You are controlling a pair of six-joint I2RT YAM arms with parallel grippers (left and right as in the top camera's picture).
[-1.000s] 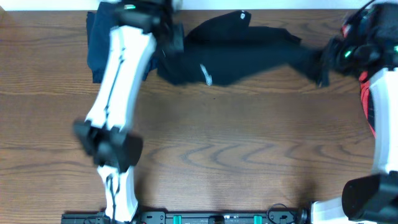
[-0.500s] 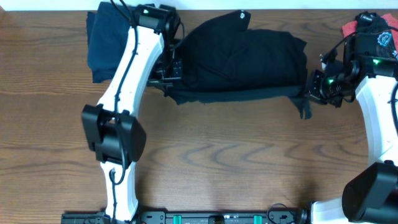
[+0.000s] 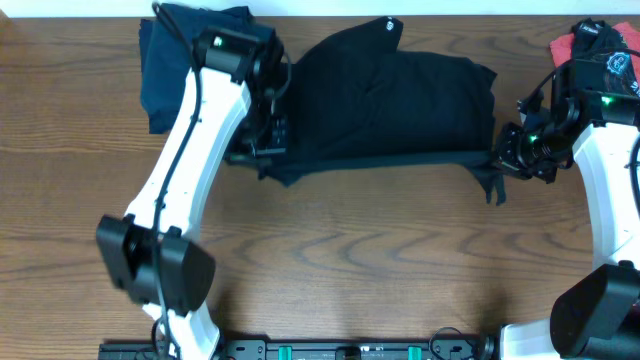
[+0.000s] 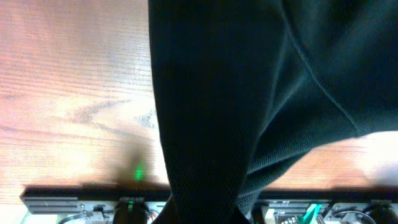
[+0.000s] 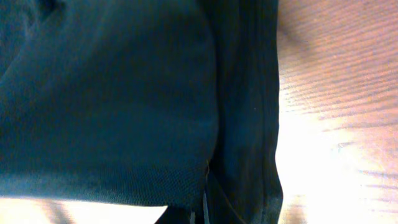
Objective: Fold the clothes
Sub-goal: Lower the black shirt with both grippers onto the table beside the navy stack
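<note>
My right gripper draws the T-shirt's corner back over the bare wood behind the gripper next and releases, as the T-shirt's lower edge still hangs raised.
A black T-shirt (image 3: 390, 100) lies stretched out across the far middle of the wooden table (image 3: 350, 250), a small white mark at its top edge. My left gripper (image 3: 262, 152) is shut on its lower left edge. My right gripper (image 3: 502, 155) is shut on its lower right corner, where a strip of fabric hangs down. In the left wrist view the black cloth (image 4: 211, 106) hangs over the jaws and hides the fingers. The right wrist view is filled with the same dark fabric (image 5: 124, 99), a seam running beside the jaws.
A folded dark navy garment (image 3: 165, 70) lies at the far left corner, partly under my left arm. A coral-red piece of cloth (image 3: 568, 45) shows at the far right behind my right arm. The arms' base rail (image 3: 350, 350) runs along the near edge.
The black T-shirt was already stretched wide a second ago and still is. Both grippers have drawn its lower edge toward the near side, and the left arm's elbow has swung left.
</note>
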